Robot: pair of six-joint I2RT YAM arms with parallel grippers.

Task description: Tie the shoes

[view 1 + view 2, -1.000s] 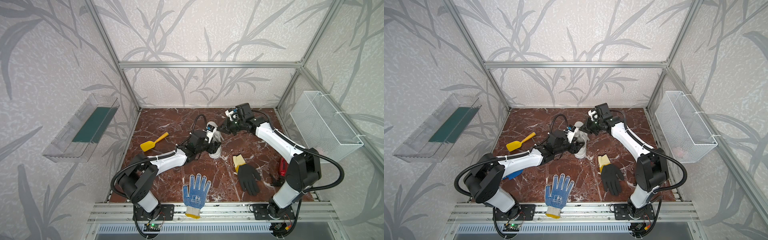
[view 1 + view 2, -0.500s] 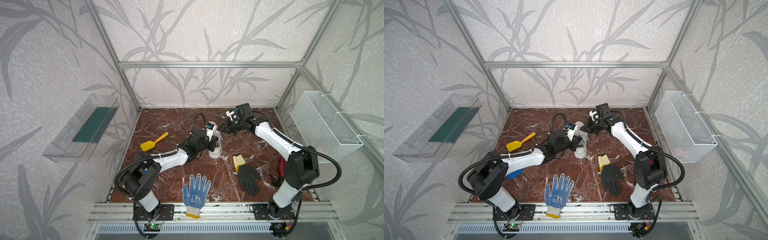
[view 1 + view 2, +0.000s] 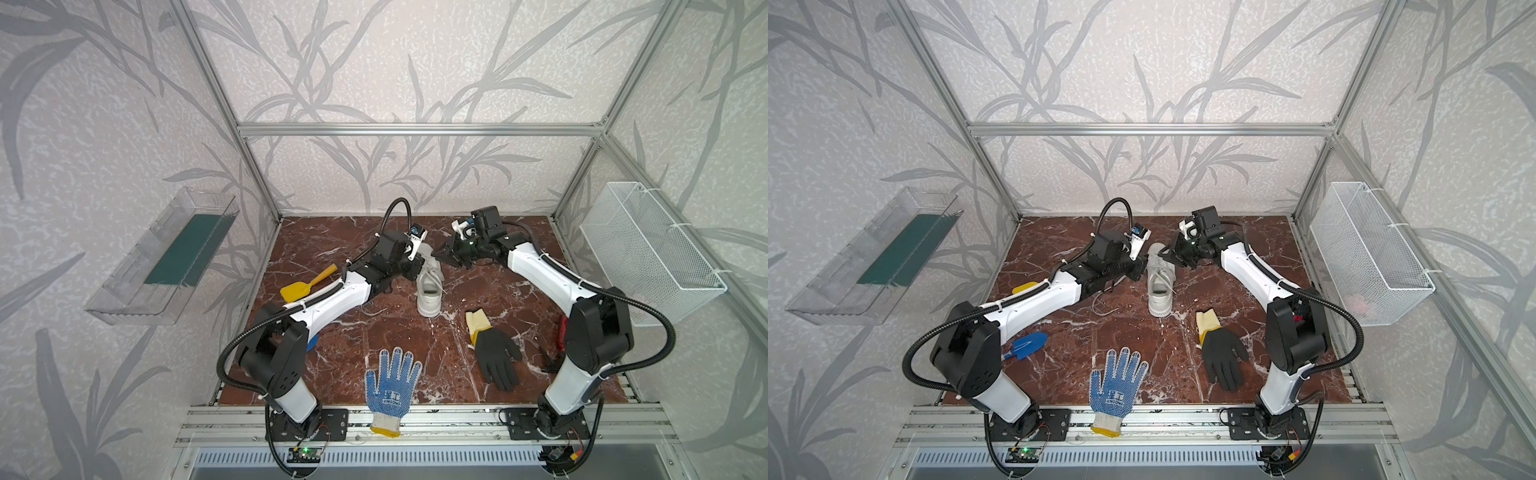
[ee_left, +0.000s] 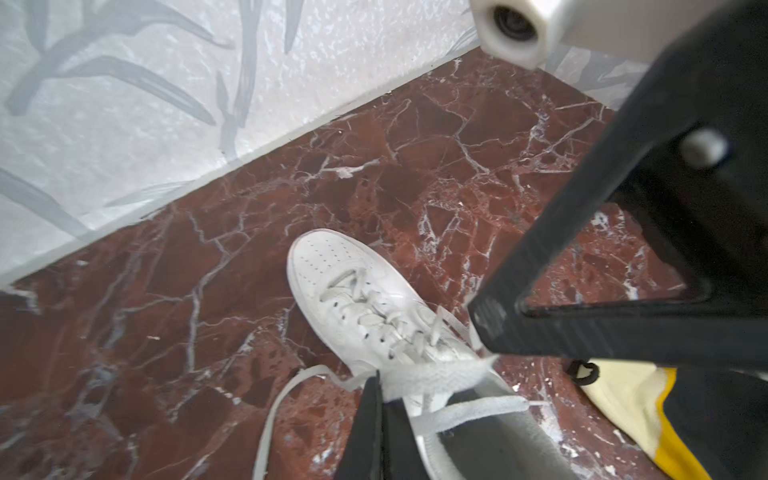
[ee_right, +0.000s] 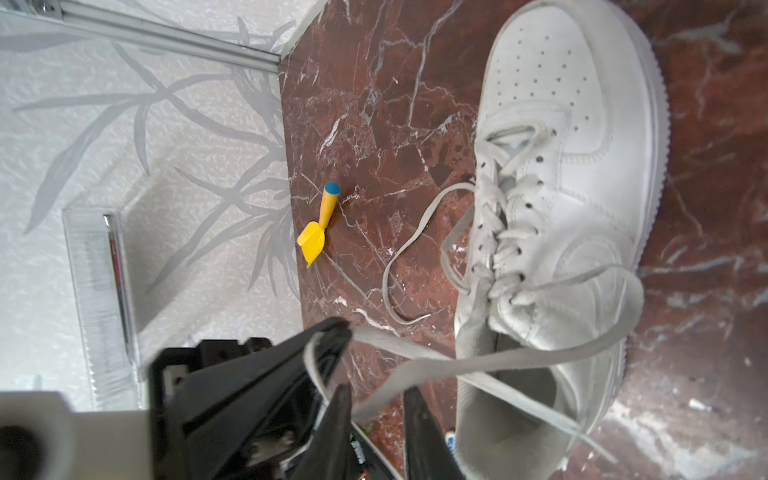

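The lace hangs over the shoe's ankle opening, so my left gripper should carry it up and outward, then lower it to the tabletop between toe and yellow scoop and let it go.
The white shoe (image 3: 430, 291) (image 3: 1160, 286) stands mid-table, toe toward the back wall, its laces loose. My left gripper (image 3: 413, 270) (image 3: 1139, 270) is at the shoe's left side near the laces. In the left wrist view it (image 4: 380, 388) is shut on a flat white lace (image 4: 432, 372) above the shoe (image 4: 353, 286). My right gripper (image 3: 442, 254) (image 3: 1170, 254) hovers just right of the shoe. In the right wrist view it (image 5: 376, 405) is open, and a lace (image 5: 415, 374) runs loosely between its fingers to the shoe (image 5: 573, 174).
A yellow scoop (image 3: 305, 286) lies left of the left arm and a blue scoop (image 3: 1027, 345) under it. A blue-dotted glove (image 3: 392, 382) and a black glove (image 3: 494, 361) lie at the front. A wire basket (image 3: 648, 249) hangs on the right wall, a clear tray (image 3: 166, 257) on the left.
The left gripper has closed on the lace beside the shoe. The right gripper's jaws have parted, and the lace now lies slack between them. The shoe has stayed put.
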